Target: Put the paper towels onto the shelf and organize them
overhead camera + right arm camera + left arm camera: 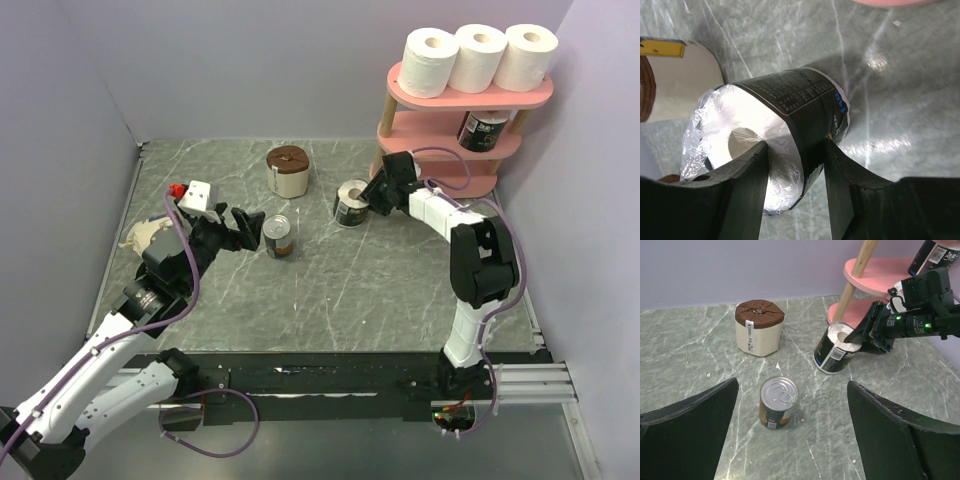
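I will move my right gripper up and outward to the empty end of the middle board (427,130) next and release the roll there, since the matching roll is at the other end of the middle board.
The pink shelf (470,98) stands at the far right. Three white paper towel rolls (478,58) sit on its top board, and a black-printed roll (483,130) sits on the middle board. My right gripper (368,200) is shut on a second black-printed roll (350,203), tilted low over the table left of the shelf. In the right wrist view the gripper (795,150) pinches the roll's wall (790,110), one finger on the wrapped white end, one on the black side. My left gripper (250,228) is open and empty; the left wrist view (792,386) shows it wide open.
A small metal can (277,237) (778,402) stands just ahead of the left gripper. A cream roll with a brown top (288,171) (759,327) stands behind it. A crumpled pale object (140,237) lies by the left wall. Walls enclose the table.
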